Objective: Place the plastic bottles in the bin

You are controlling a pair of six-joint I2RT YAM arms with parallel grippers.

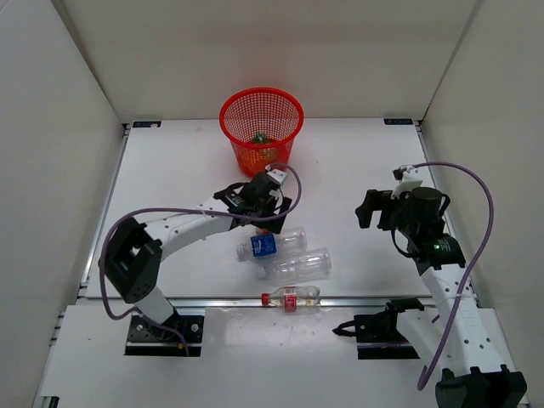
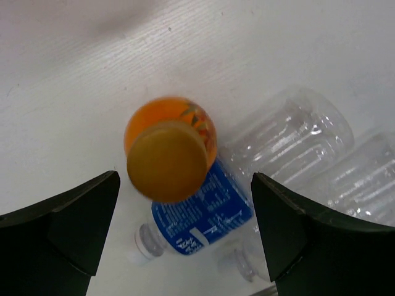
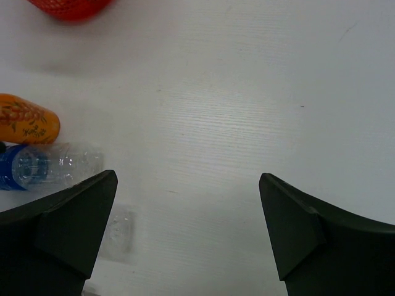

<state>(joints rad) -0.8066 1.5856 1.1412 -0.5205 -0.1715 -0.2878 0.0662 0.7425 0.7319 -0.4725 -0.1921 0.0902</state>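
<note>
The upright orange bottle [image 2: 170,151] already has its cap between the open fingers in the left wrist view, so my left gripper should lower straight down around it next.
The red mesh bin [image 1: 280,106] stands at the back centre, with a green bottle [image 1: 259,136] inside and an orange shape [image 1: 253,158] showing through the mesh. My left gripper [image 1: 259,200] is open above an upright orange bottle [image 2: 170,151], whose cap sits between the jaws [image 2: 185,182] in the left wrist view. The gripper hides this bottle in the top view. The clear bottle with the blue label [image 1: 268,245], the plain clear bottle [image 1: 297,265] and the red-capped bottle [image 1: 291,297] lie on the table. My right gripper [image 1: 382,208] is open and empty.
White walls enclose the table on three sides. The table's front rail [image 1: 357,299] runs beneath the red-capped bottle. In the right wrist view the orange bottle [image 3: 28,118], the blue-label bottle [image 3: 37,163] and the bin's base [image 3: 71,7] show at the left.
</note>
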